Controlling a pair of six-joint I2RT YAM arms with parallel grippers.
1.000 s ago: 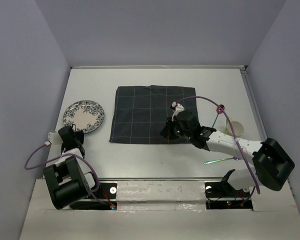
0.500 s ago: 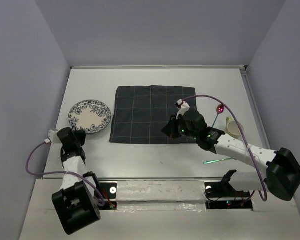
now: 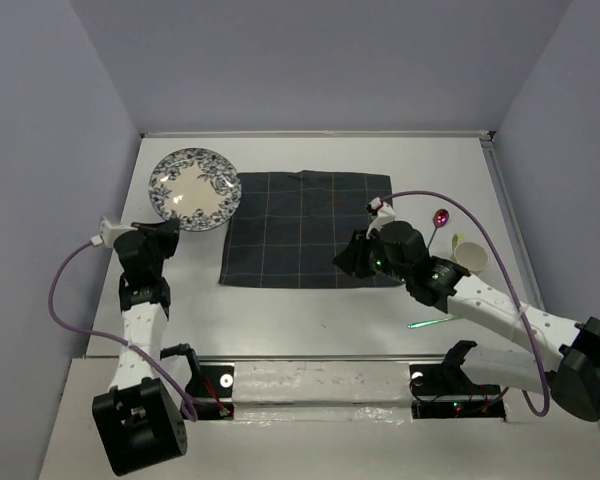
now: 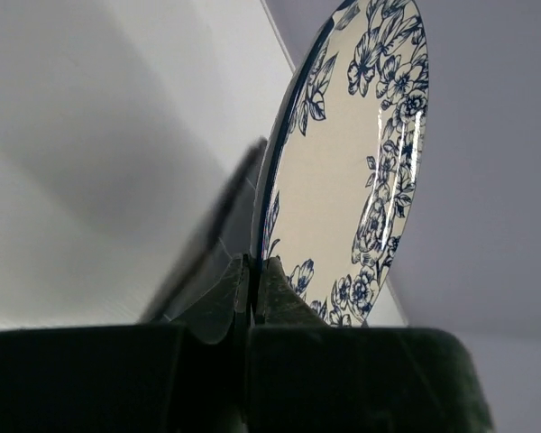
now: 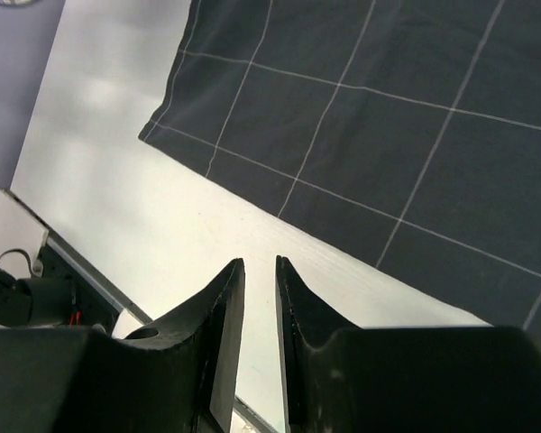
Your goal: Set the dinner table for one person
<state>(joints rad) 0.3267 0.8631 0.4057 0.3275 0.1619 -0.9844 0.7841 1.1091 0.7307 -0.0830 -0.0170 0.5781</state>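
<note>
The placemat's middle is bare, so the robot will move its left gripper to the right in the top view to bring the plate over it, then lower and release.
A round plate with a blue floral rim is held off the dinner table, over its far left part, beside the far left corner of the dark checked placemat. My left gripper is shut on the plate's near rim. In the left wrist view the plate stands on edge, its rim pinched at my left gripper. My right gripper hovers at the placemat's near right edge. In the right wrist view it is empty, jaws a narrow gap apart, over bare table just off the placemat.
A cream cup stands upright at the right. A spoon with a purple bowl lies just beyond it. A thin green utensil lies near the front right. Grey walls close in the far, left and right sides.
My left arm has lifted the plate from the middle left of the table and carried it slightly back, toward the placemat's corner. My right gripper has drifted a little to the right.
</note>
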